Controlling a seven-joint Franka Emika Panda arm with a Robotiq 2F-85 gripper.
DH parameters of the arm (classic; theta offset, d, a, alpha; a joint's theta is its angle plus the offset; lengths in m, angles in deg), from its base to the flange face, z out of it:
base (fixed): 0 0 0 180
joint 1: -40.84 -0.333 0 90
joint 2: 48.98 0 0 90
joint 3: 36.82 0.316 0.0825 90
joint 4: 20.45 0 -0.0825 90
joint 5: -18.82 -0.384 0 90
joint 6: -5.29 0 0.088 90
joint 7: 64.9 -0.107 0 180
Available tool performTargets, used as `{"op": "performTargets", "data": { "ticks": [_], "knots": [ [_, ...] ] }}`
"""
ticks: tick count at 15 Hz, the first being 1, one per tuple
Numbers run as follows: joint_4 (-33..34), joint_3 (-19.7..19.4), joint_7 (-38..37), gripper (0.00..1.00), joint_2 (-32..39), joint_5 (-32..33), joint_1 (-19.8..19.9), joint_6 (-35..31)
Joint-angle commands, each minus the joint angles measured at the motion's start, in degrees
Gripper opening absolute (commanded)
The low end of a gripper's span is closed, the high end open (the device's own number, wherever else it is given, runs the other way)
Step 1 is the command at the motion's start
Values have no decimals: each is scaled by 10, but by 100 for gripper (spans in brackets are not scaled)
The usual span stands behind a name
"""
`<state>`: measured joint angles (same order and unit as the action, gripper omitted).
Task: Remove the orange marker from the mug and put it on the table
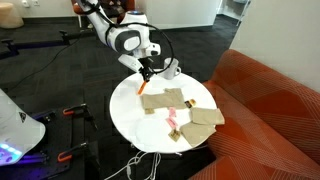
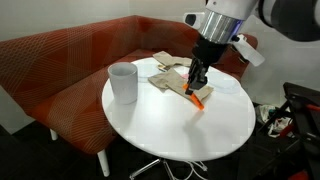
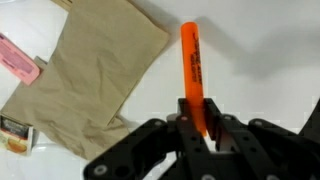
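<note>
My gripper will move down, slightly toward the mug (image 2: 122, 82), onto the white table beside the cloths.
The orange marker (image 3: 192, 62) is clamped at one end between my gripper's (image 3: 196, 125) fingers and points away over the white table (image 3: 270, 50). In an exterior view the marker (image 2: 198, 97) hangs tilted from my gripper (image 2: 197, 84), its lower tip at or just above the table (image 2: 170, 130). The white mug (image 2: 122, 82) stands apart near the table's other edge. In an exterior view my gripper (image 1: 145, 76) is low over the table (image 1: 125, 115), and the marker (image 1: 142, 87) shows below it. The mug (image 1: 171, 69) shows behind the arm.
Tan cloths (image 2: 172, 75) lie on the table beside the marker, also seen in the wrist view (image 3: 95, 80). A pink object (image 1: 172, 121) lies among the cloths (image 1: 185, 112). An orange-red sofa (image 2: 60, 60) wraps round the table.
</note>
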<state>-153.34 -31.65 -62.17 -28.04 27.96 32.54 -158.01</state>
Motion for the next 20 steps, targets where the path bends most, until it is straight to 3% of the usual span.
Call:
{"op": "performTargets", "data": {
  "ticks": [1, 6, 12, 13, 14, 20],
  "knots": [
    [43, -14, -22, 5, 45, 0, -14, 6],
    [87, -38, -59, 5, 73, 8, -37, 46],
    [149, -37, -75, 5, 108, 4, -45, 127],
    [157, -39, -76, 44, 111, 7, -47, 136],
    [163, -39, -77, 46, 115, 8, -48, 140],
    [161, -76, -123, 89, 102, 51, -85, 122]
  ]
}}
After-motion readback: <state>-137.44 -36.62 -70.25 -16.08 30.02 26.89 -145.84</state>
